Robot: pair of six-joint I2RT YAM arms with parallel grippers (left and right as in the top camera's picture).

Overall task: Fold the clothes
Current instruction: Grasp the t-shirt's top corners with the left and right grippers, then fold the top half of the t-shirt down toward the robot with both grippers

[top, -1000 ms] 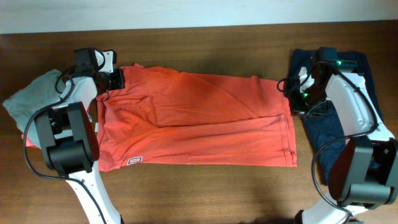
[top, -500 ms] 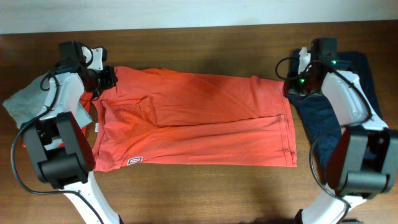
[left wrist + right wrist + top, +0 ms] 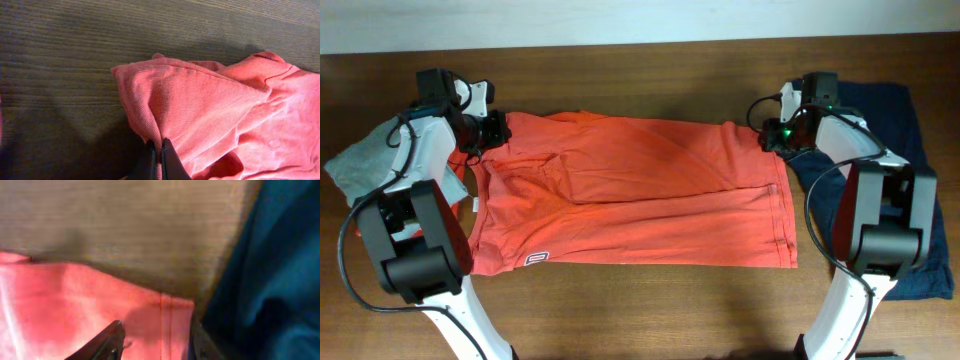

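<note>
The left gripper draws its pinched shirt corner back toward the white label over the shirt's side edge next and releases it there, because the shirt's far part still lies spread.
A red-orange T-shirt (image 3: 640,190) lies spread across the table, folded once lengthwise, with a small white label at its lower left. My left gripper (image 3: 492,130) is shut on the shirt's top left corner (image 3: 165,100), its fingers pinching a fold of the cloth (image 3: 158,150). My right gripper (image 3: 772,136) is open over the shirt's top right hemmed corner (image 3: 170,315), one finger on each side of it (image 3: 155,335). A navy garment (image 3: 890,150) lies under the right arm at the table's right end (image 3: 280,270).
A light-grey folded shirt (image 3: 360,165) lies at the far left, beside the left arm. The wooden table (image 3: 640,300) runs below the shirt. A pale wall edge runs along the back.
The right gripper has moved left, off the navy garment and onto the shirt's top right corner. The left gripper shifted slightly left and up with the shirt's top left corner held.
</note>
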